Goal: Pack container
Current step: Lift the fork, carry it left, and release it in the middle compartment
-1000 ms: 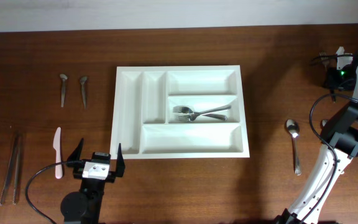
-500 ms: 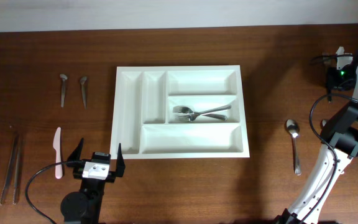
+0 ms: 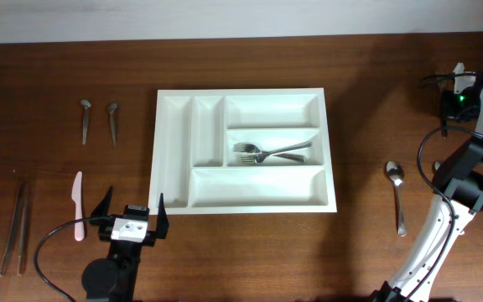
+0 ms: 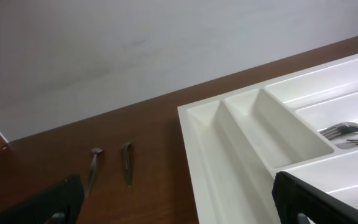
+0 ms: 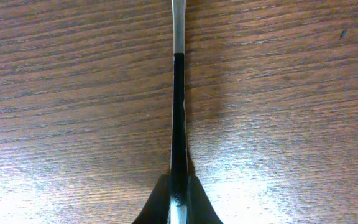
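I need to lift my right gripper, move the utensil to the left in the overhead view and lower it over the container's middle long section (image 3: pixel 273 149), because forks lie there.
The container, a white five-compartment tray (image 3: pixel 174 151), lies mid-table with two forks (image 3: pixel 271 153) in its middle long compartment. It also shows in the left wrist view (image 4: pixel 229 143), with the forks (image 4: pixel 347 130) at the right edge. My left gripper (image 3: pixel 132 206) is open and empty at the tray's near left corner; in the left wrist view (image 4: pixel 179 205) its fingers straddle the tray's left rim. My right gripper (image 5: pixel 178 202) is shut on a thin metal utensil handle (image 5: pixel 178 93) just over the wood. Its fingers are visible in the overhead view.
A spoon (image 3: pixel 395 195) lies right of the tray. Left of the tray are two short metal utensils (image 3: pixel 85 120) (image 3: pixel 112 122), a white plastic knife (image 3: pixel 78 205) and long metal tongs (image 3: pixel 15 226). The right arm (image 3: pixel 468 168) stands at the right edge.
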{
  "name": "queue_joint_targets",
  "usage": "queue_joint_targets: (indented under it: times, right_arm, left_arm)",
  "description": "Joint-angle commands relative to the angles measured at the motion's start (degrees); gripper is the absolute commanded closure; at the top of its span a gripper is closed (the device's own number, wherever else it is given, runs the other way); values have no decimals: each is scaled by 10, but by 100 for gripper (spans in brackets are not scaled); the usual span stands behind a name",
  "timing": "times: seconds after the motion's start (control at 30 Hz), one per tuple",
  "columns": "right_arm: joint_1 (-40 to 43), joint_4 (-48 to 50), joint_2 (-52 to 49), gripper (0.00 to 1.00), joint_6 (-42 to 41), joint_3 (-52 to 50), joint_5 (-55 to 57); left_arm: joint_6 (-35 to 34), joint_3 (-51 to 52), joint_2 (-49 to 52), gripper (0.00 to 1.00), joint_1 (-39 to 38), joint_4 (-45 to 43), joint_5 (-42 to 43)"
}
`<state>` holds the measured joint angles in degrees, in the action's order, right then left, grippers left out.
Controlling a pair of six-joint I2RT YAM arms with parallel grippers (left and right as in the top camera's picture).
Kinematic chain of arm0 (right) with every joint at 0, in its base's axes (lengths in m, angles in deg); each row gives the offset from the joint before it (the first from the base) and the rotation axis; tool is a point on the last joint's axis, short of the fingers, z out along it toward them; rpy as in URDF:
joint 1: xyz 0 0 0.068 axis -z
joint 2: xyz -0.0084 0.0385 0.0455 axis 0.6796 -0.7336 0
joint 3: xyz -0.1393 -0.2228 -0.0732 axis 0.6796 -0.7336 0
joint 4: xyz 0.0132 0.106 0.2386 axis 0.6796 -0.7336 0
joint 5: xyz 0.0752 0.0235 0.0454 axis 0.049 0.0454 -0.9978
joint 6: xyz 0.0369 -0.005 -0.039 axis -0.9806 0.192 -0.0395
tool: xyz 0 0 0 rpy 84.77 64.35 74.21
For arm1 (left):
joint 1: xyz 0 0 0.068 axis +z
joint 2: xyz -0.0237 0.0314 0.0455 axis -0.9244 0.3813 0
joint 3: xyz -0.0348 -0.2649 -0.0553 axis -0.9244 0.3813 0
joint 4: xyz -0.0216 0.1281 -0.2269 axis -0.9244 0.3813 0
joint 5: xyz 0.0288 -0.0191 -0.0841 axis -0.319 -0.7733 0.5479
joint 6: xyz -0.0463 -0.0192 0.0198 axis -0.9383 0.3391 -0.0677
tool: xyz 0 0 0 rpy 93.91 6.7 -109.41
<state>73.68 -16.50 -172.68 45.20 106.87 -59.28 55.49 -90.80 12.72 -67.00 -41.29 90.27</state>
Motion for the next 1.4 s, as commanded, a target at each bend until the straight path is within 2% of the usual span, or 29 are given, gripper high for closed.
queue_joint_targets:
  times: [0.0, 0.4, 0.8, 1.07, 1.37]
  right_arm:
    - [-1, -5, -14, 96, 2, -18, 16]
    - [-32, -79, 3, 96, 14, 97, 3]
    - [-118, -270, 35, 96, 223, 285, -145]
    - [-211, -273, 86, 96, 221, 304, -146]
    - [-360, -273, 137, 96, 125, 303, -53]
  left_arm:
    - [5, 3, -3, 1, 3, 2, -2]
    - [5, 3, -3, 1, 3, 2, -2]
    - [5, 3, -3, 1, 3, 2, -2]
    - [5, 3, -3, 1, 3, 2, -2]
    - [5, 3, -3, 1, 3, 2, -2]
